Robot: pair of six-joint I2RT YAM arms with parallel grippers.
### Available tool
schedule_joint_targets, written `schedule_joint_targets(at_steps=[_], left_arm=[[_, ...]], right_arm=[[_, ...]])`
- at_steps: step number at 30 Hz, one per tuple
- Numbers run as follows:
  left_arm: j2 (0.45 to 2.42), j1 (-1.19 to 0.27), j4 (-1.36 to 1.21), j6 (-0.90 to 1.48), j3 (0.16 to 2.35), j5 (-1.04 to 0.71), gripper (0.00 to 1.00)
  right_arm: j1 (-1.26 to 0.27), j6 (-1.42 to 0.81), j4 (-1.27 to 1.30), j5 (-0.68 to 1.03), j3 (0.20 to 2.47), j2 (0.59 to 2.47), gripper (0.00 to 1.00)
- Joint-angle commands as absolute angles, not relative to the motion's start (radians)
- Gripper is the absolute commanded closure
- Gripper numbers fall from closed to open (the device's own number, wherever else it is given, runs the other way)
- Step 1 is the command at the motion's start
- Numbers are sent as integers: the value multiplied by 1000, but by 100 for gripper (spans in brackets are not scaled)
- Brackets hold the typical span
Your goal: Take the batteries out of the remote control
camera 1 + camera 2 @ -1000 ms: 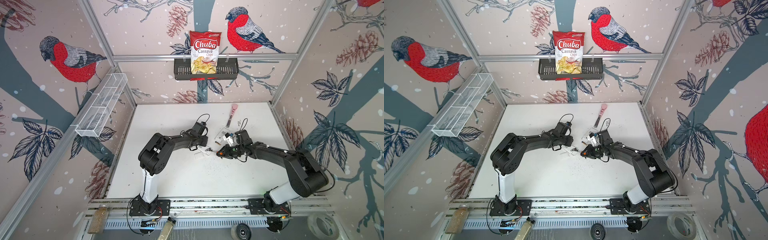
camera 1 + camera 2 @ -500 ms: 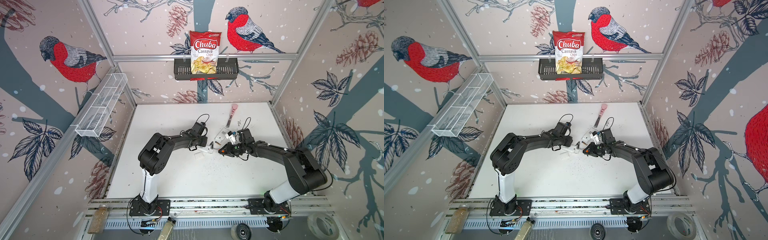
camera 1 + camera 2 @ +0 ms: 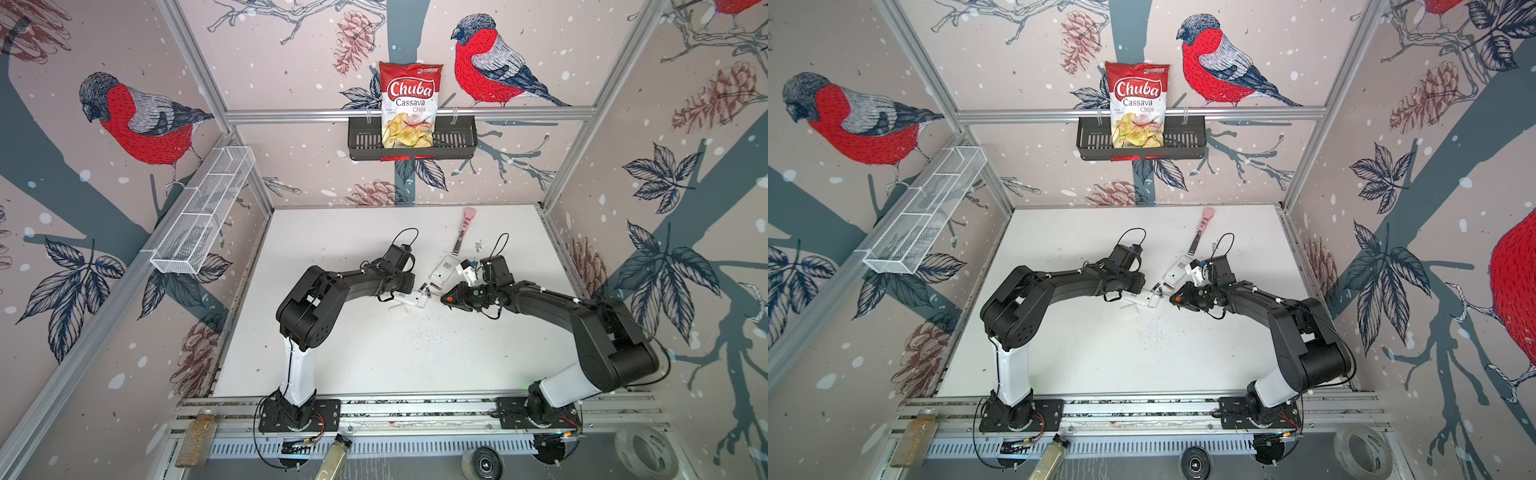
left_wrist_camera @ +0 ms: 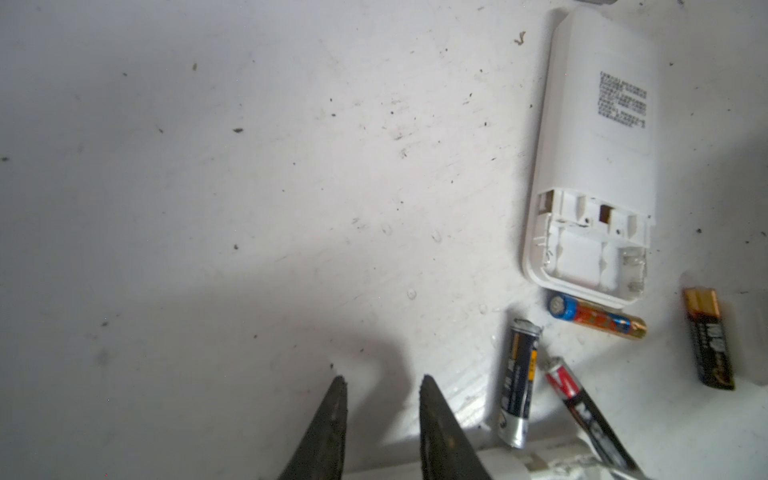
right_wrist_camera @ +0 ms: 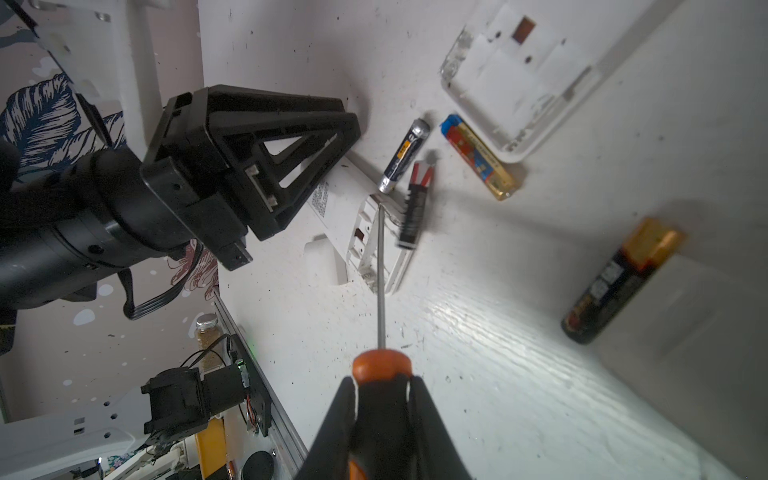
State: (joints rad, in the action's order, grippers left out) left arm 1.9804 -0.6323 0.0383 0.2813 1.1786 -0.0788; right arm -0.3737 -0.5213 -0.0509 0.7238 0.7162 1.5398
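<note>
My right gripper next leaves the held remote, then lowers to release the screwdriver (image 5: 380,365) on the tabletop below, beside the second remote.
My left gripper (image 4: 383,379) is over a white remote control (image 5: 345,208), whose battery bay lies open. The right gripper (image 5: 382,382) is shut on an orange-handled screwdriver (image 5: 380,365), and the tip of its shaft sits in that bay. A red-and-black battery (image 5: 415,203) leans tilted over the bay's edge, blurred. Several batteries lie loose on the table: a dark and yellow one (image 4: 517,386), a blue, red and gold one (image 4: 598,318), and a black and orange one (image 4: 708,345). In both top views the grippers (image 3: 411,289) (image 3: 451,297) meet mid-table.
A second white remote (image 4: 594,158) with an empty bay lies just behind the batteries. A small white cover (image 3: 397,311) rests by the first remote. Further back lies a pink-handled tool (image 3: 465,226). A chips bag (image 3: 409,104) hangs on the back wall.
The right gripper has shifted slightly toward the back with the screwdriver. The left arm has stayed put.
</note>
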Motion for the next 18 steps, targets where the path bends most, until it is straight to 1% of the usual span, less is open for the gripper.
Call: schedule_joint_targets(at_steps=[1, 7, 8, 10, 13, 15, 18], left_arm=[[1976, -630, 89, 282, 1171, -92, 69], [1957, -626, 92, 288, 1182, -79, 69], [1947, -625, 93, 291, 1187, -74, 66], [1925, -624, 98, 294, 1202, -64, 55], [1888, -624, 115, 295, 1233, -46, 35], [1865, -624, 125, 293, 1250, -41, 27], [1818, -627, 124, 294, 1243, -28, 18]], right_arm=[[-368, -500, -67, 715, 725, 1527, 100], [-345, -502, -75, 700, 729, 1478, 100], [-344, -504, -74, 688, 732, 1471, 100], [-342, -500, -83, 652, 740, 1460, 100], [-335, -500, -101, 549, 752, 1451, 100], [-328, -505, -121, 453, 760, 1448, 100], [-319, -521, -136, 300, 764, 1442, 100]])
